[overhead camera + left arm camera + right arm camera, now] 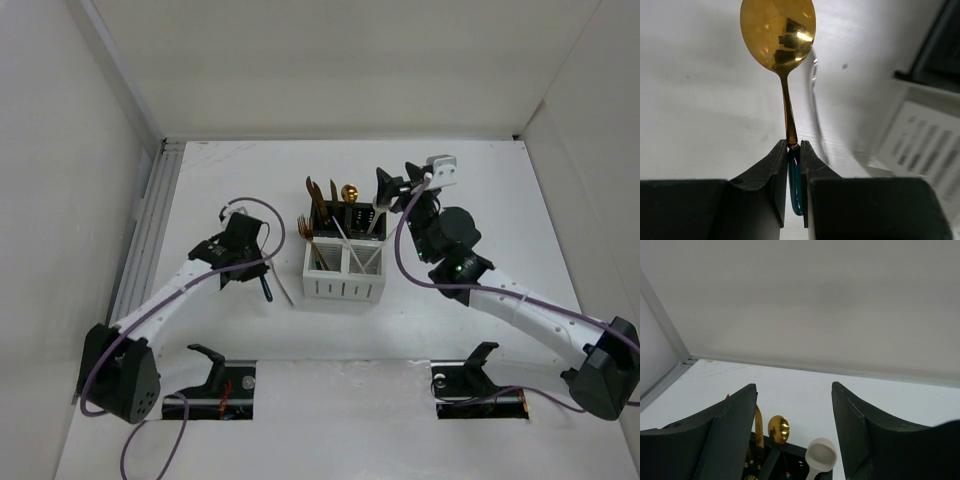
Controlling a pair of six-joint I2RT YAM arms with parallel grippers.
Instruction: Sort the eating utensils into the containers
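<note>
The left gripper rises next over the black bin holding spoons, outward and to its right in the top view. It tilts the gold spoon's handle down and releases.
My left gripper (793, 142) is shut on a gold spoon (778, 35), pinching it where the gold neck meets the dark teal handle, with the bowl pointing away over the white table. In the top view this gripper (263, 285) is just left of the containers. These are two white slotted bins (343, 287) in front and two black bins (345, 215) behind, holding upright forks (308, 228), a gold spoon (349, 192) and other utensils. My right gripper (398, 182) is open and empty, up to the right of the black bins, above a cream spoon (821, 455).
A thin pale stick (284, 288) lies on the table between the left gripper and the white bin (920, 145). An aluminium rail (150, 230) runs along the left wall. White walls enclose the table on three sides.
</note>
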